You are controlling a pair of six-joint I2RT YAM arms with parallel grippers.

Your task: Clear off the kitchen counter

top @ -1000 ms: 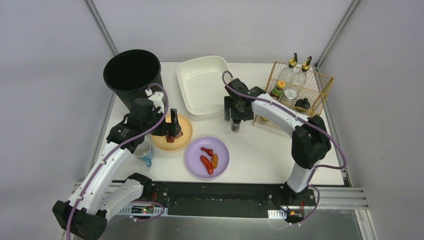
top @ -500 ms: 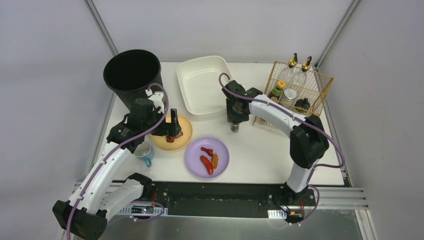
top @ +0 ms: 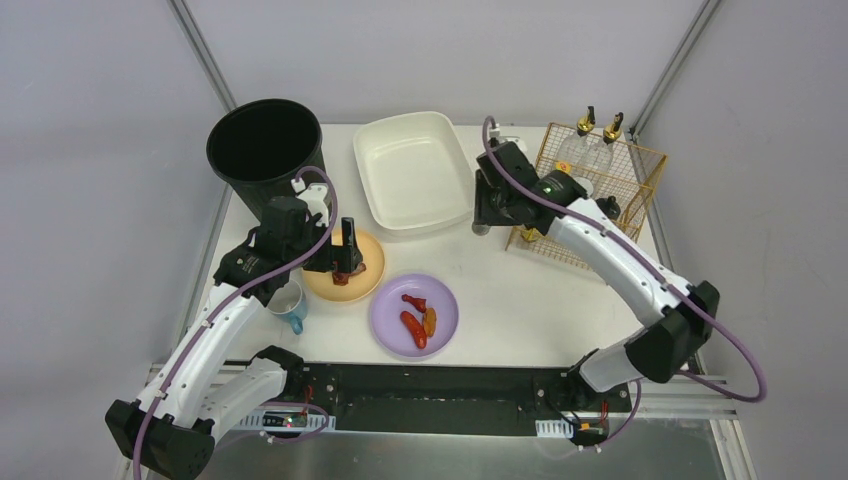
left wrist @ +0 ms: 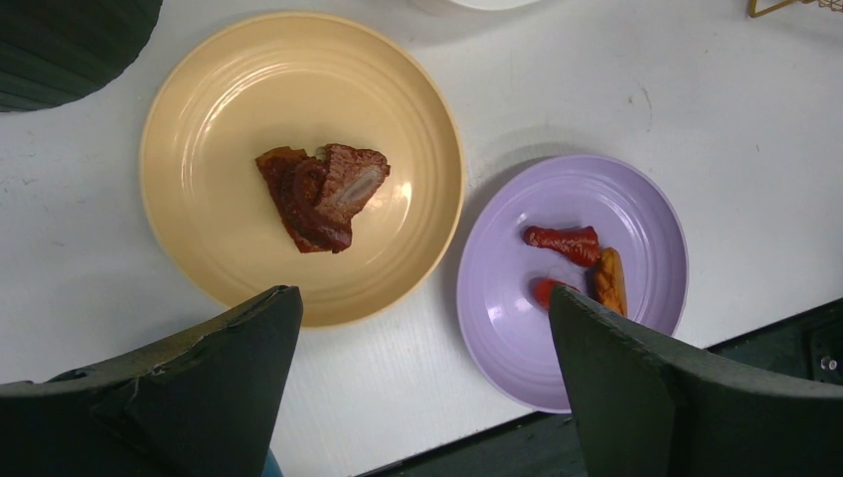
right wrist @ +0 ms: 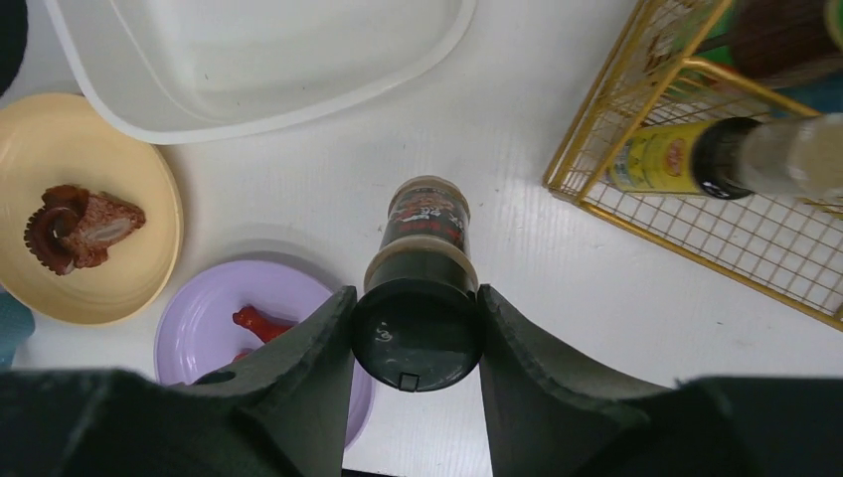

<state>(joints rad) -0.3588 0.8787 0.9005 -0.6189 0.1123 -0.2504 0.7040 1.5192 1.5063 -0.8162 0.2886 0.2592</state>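
My right gripper should carry the jar (right wrist: 422, 288) to the right in the top view, to the open rack mesh (right wrist: 746, 229) beside the yellow bottle. Then it should lower the jar and let go.
The white kitchen counter (top: 520, 300) carries a yellow plate (top: 320, 285) with a piece of brown meat (left wrist: 323, 194), a purple plate (top: 445, 300) with small sausages (top: 413, 322), and a blue cup (top: 290, 305). My left gripper (top: 345, 262) is open and empty, hovering over the near edge of the yellow plate (left wrist: 219, 129), and its jaws stand wide apart in the left wrist view (left wrist: 422, 328). My right gripper (top: 490, 205) is shut on a black-capped spice jar (right wrist: 422, 288). It holds the jar above the counter, just left of the gold wire rack (top: 620, 170).
A tall black bin (top: 262, 140) stands at the back left and a white basin (top: 410, 170) at the back centre. The rack (right wrist: 696, 229) holds several bottles. The black rail runs along the counter's front edge.
My right gripper has lifted the spice jar off the counter and carried it back and right, toward the rack. The left arm has not moved.
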